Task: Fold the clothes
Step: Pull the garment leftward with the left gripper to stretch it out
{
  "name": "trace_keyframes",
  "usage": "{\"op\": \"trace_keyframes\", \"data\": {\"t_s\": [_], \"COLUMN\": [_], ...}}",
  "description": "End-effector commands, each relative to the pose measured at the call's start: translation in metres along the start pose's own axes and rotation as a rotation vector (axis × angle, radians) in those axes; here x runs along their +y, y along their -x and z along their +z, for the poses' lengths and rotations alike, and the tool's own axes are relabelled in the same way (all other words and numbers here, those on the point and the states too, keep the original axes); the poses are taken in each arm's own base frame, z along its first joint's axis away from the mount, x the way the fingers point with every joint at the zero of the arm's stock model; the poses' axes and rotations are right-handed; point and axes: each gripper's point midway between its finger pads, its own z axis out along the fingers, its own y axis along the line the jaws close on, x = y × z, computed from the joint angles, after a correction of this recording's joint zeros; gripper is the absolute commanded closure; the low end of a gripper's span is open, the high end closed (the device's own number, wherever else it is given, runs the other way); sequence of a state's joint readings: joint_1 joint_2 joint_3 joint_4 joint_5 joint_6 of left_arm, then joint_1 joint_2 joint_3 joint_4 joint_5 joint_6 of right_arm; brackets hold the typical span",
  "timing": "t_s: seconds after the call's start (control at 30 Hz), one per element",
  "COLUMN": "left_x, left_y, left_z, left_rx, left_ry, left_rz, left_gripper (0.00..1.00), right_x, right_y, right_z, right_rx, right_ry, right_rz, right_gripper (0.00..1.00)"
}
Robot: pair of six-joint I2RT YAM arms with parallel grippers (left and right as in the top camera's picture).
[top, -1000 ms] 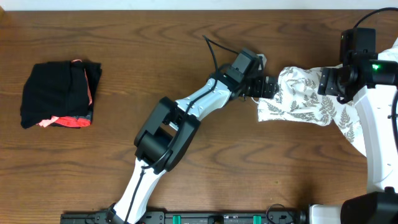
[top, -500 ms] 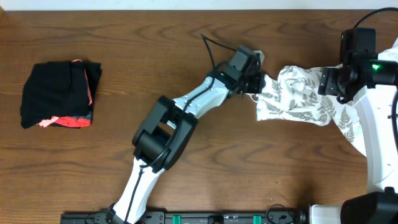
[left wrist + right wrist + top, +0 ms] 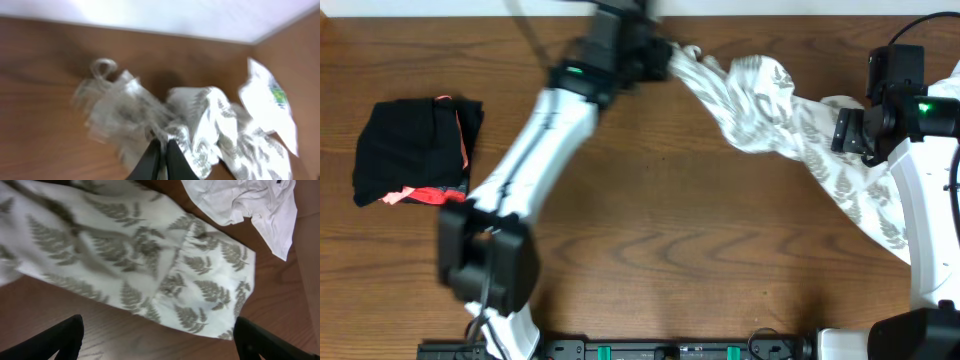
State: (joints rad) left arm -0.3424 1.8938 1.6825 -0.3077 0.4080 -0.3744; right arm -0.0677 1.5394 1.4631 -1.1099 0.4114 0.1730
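My left gripper pulls back from the table's far edge and toward the black bundle next, then releases on the bare wood beside it, because the dress [image 3: 772, 112] is bunched.
The clothes are a white fern-print dress [image 3: 772, 112], pulled into a long band from the table's far edge down to the right side. My left gripper [image 3: 660, 55] is at the far edge, shut on the dress's left end. In the left wrist view its fingers [image 3: 150, 161] are pressed together with bunched fabric [image 3: 200, 120] pinched between them and a thin strap looping beyond. My right gripper [image 3: 848, 130] hovers over the dress's right part. In the right wrist view it [image 3: 157, 326] is open, wide apart above the printed cloth [image 3: 125, 245], and holds nothing.
A black bundle with coral-pink trim [image 3: 415, 150] lies at the left of the wooden table [image 3: 650, 250]. A plain white cloth [image 3: 245, 200] lies just beyond the dress on the right. The table's far edge runs close behind the left gripper.
My left gripper has shut on the dress's left edge and swung it up and left to the far edge, stretching the dress out. The right arm has stayed put.
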Motion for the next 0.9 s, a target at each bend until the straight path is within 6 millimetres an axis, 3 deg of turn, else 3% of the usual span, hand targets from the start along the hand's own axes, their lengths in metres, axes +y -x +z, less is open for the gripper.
{"op": "trace_keyframes", "data": {"t_s": [0.0, 0.07, 0.2, 0.27, 0.4, 0.57, 0.7, 0.73, 0.77, 0.83, 0.87], "left_x": [0.046, 0.076, 0.152, 0.178, 0.197, 0.202, 0.201, 0.201, 0.201, 0.201, 0.201], "left_y": [0.038, 0.037, 0.016, 0.008, 0.005, -0.002, -0.013, -0.018, -0.025, -0.038, -0.043], "left_z": [-0.049, -0.067, -0.102, -0.117, -0.132, -0.136, -0.138, -0.139, -0.141, -0.145, -0.146], "left_rx": [-0.095, -0.079, -0.012, 0.008, 0.015, 0.043, 0.085, 0.105, 0.131, 0.184, 0.203], "left_ry": [0.157, 0.242, 0.507, 0.596, 0.633, 0.647, 0.657, 0.663, 0.670, 0.685, 0.690], "left_rz": [0.026, -0.024, -0.168, -0.215, -0.259, -0.272, -0.284, -0.291, -0.300, -0.318, -0.324], "left_gripper": [0.94, 0.94, 0.94, 0.94, 0.94, 0.94, 0.94, 0.89, 0.68, 0.13, 0.02], "right_x": [-0.002, -0.002, -0.002, -0.002, -0.002, -0.001, 0.016, 0.022, 0.029, 0.036, 0.036], "right_y": [0.003, 0.003, 0.003, 0.003, 0.003, 0.001, -0.001, -0.003, -0.004, -0.006, -0.006], "right_z": [-0.009, -0.009, -0.009, -0.009, -0.009, -0.009, -0.010, -0.011, -0.012, -0.013, -0.013], "right_rx": [-0.028, -0.028, -0.026, -0.027, -0.026, -0.018, -0.004, 0.001, 0.007, 0.012, 0.012], "right_ry": [0.004, 0.004, 0.004, 0.004, 0.005, 0.007, 0.106, 0.146, 0.187, 0.223, 0.224], "right_rz": [0.020, 0.021, 0.020, 0.020, 0.019, 0.016, -0.014, -0.039, -0.063, -0.076, -0.076], "right_gripper": [0.07, 0.07, 0.07, 0.07, 0.07, 0.08, 0.08, 0.08, 0.08, 0.08, 0.08]}}
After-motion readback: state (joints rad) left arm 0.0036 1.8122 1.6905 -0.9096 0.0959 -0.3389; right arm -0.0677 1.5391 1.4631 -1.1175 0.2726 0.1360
